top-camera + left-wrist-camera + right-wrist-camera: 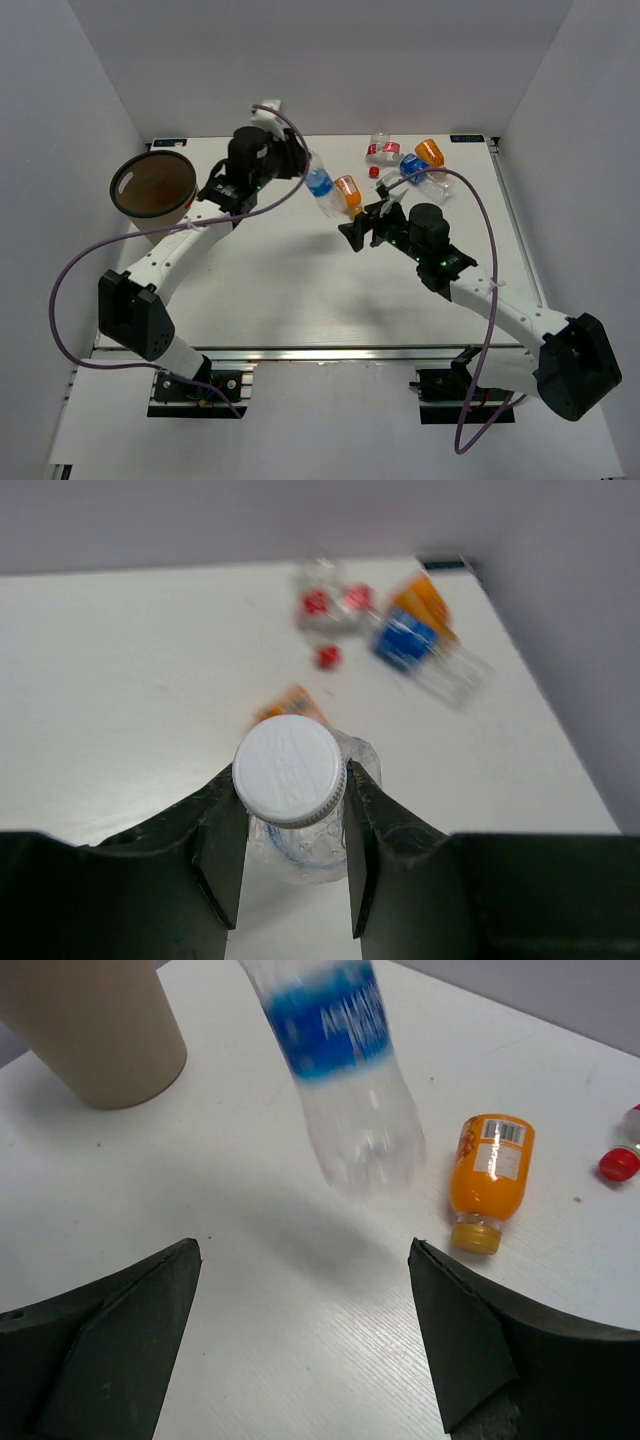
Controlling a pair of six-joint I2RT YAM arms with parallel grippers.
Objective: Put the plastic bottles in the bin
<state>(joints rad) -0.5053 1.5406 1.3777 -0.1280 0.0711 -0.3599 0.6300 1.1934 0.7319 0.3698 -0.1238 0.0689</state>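
Observation:
I need to lift my left gripper next and swing it toward the brown bin (152,186), to open over the bin's opening.
My left gripper (300,162) is shut on the neck of a clear bottle with a blue label (320,187) and holds it above the table. In the left wrist view its white cap (290,770) sits between my fingers (222,855). The same bottle hangs in the right wrist view (340,1070). My right gripper (364,228) is open and empty; the table shows between its fingers (130,1330). An orange bottle (348,192) lies just beyond it (490,1172). The brown round bin (152,186) stands at the far left (95,1025).
Several bottles lie at the back right: a clear one with a red label (382,150), an orange one (430,152) and a blue-labelled one (415,170). A red cap (374,172) is on the red-labelled one. White walls close in the table.

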